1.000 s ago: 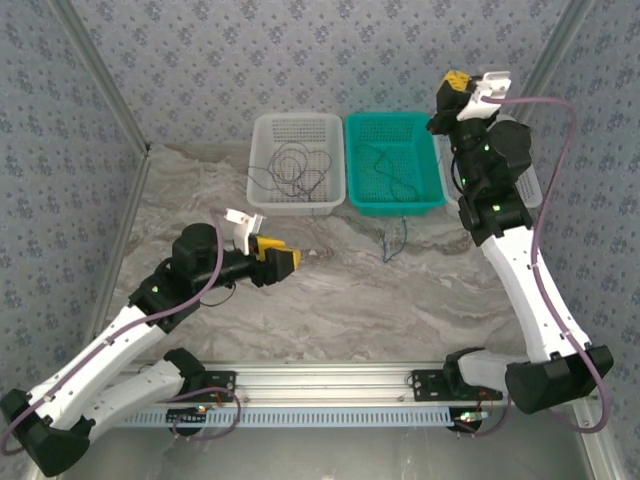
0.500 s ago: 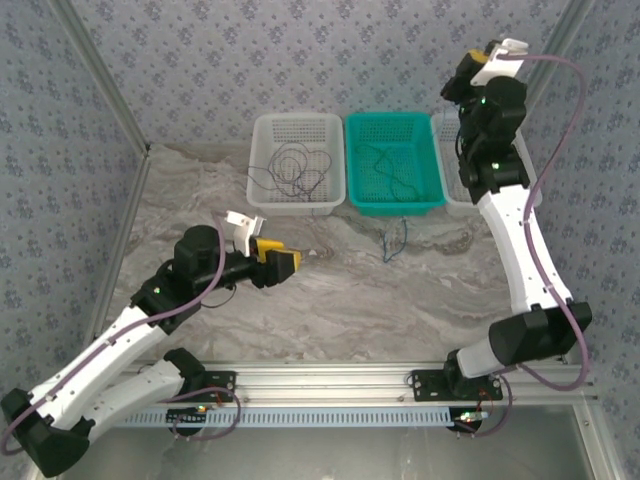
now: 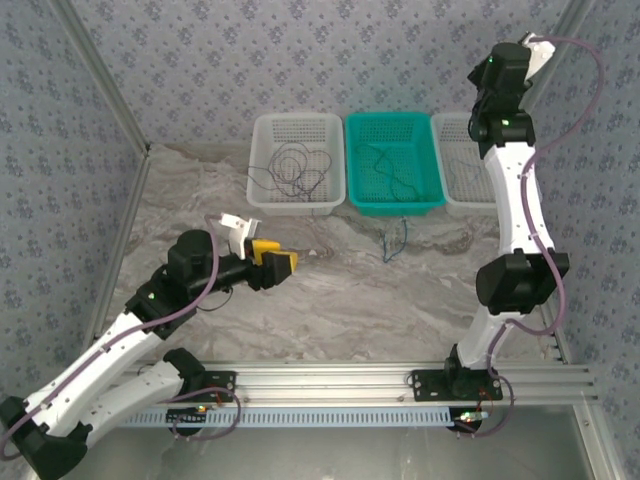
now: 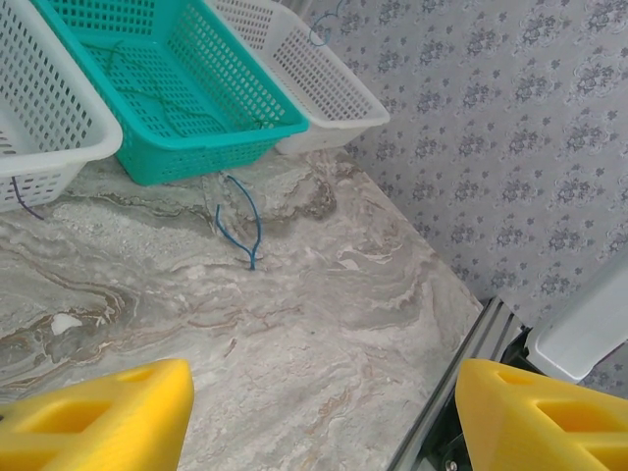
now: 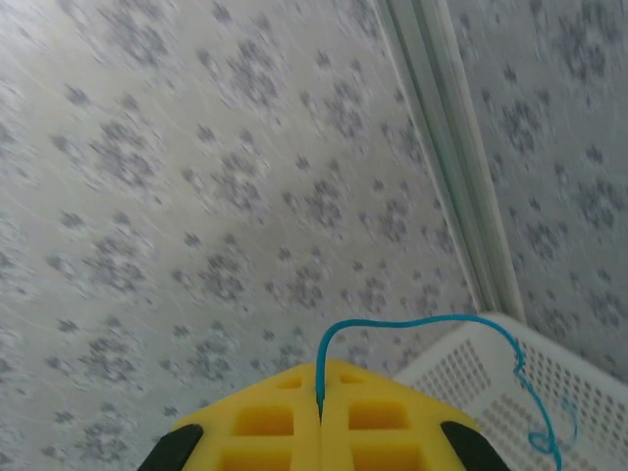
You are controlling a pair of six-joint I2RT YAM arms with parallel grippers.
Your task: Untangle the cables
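The white basket under the raised arm [image 3: 466, 168] is below, and the thin blue cable already hangs over it. I will lower my right gripper to the basket next and let go of the cable.
My right gripper [image 5: 321, 378] is shut on a thin blue cable [image 5: 422, 320]. From the pinch the cable arcs right and dangles over the right white basket [image 5: 589, 392]. That arm is raised high against the back wall [image 3: 500, 70]. A dark cable [image 3: 295, 165] lies looped in the left white basket [image 3: 262, 128]. In the teal basket [image 3: 436, 170] lies a green cable [image 3: 390, 170]. A short blue wire [image 4: 253, 221] rests on the table in front of the teal basket [image 4: 201, 157]. My left gripper [image 3: 280, 262] hovers over the table, open and holding nothing [image 4: 319, 422].
The three baskets stand side by side along the back wall, with the right white basket [image 3: 462, 165] under the raised arm. Patterned walls close in the table on three sides. A metal rail [image 3: 330, 385] runs along the near edge.
The right arm has swung to the right and farther back, stretching tall beside the right basket with the blue cable in its jaws. The left arm has drawn back slightly.
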